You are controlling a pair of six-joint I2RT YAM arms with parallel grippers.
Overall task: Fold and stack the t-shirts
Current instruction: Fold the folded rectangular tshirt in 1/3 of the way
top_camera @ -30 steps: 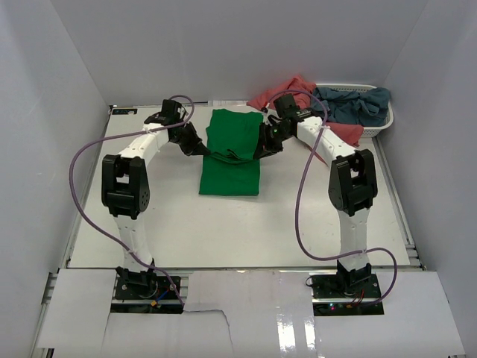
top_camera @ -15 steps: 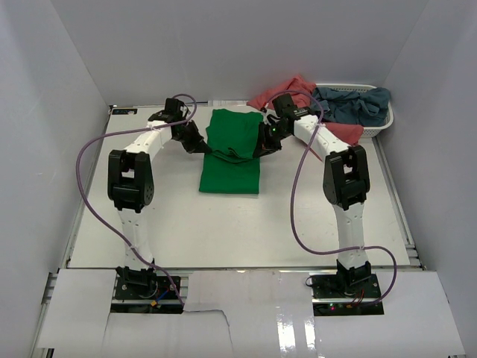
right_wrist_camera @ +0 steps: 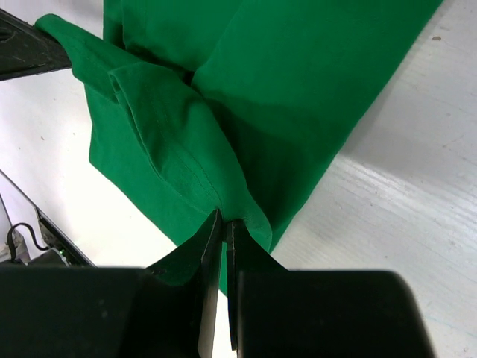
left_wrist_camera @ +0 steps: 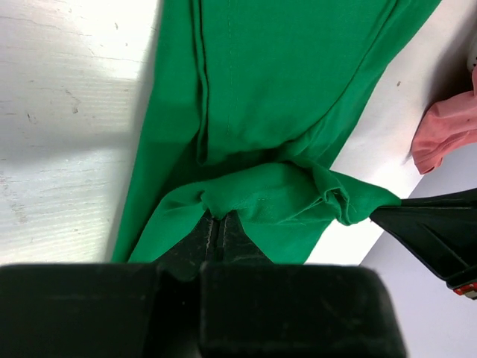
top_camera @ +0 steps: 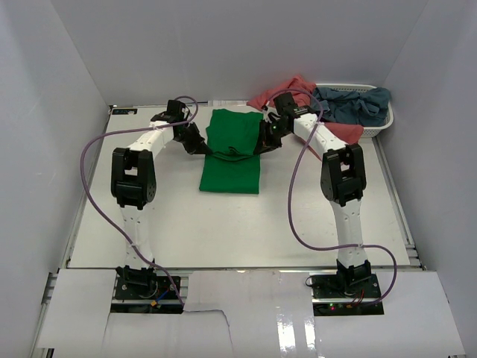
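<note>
The green t-shirt's flat lower layer (top_camera: 210, 158) (left_wrist_camera: 174, 176) lies just below my left gripper, so next my gripper needs to lower the pinched fold onto it and let go.
The bright green t-shirt (top_camera: 232, 153) lies in the middle of the table, its far part doubled over. My left gripper (top_camera: 203, 148) is shut on its left edge and my right gripper (top_camera: 261, 148) is shut on its right edge, both holding a raised fold across the shirt. In the left wrist view the green cloth (left_wrist_camera: 276, 112) is pinched at my left gripper (left_wrist_camera: 216, 221). In the right wrist view the green cloth (right_wrist_camera: 298, 97) is pinched at my right gripper (right_wrist_camera: 223, 224). The salmon-pink t-shirt (top_camera: 285, 88) and the grey-blue t-shirt (top_camera: 358, 104) lie at the basket, back right.
A white slatted basket (top_camera: 384, 123) stands at the back right corner, with the pink and blue shirts draped over it. White walls close in the table on three sides. A bit of pink cloth (left_wrist_camera: 447, 130) shows at the right of the left wrist view.
Both grippers have moved a little toward the far side, carrying the pinched green fold with them. The near part of the shirt has stayed flat.
</note>
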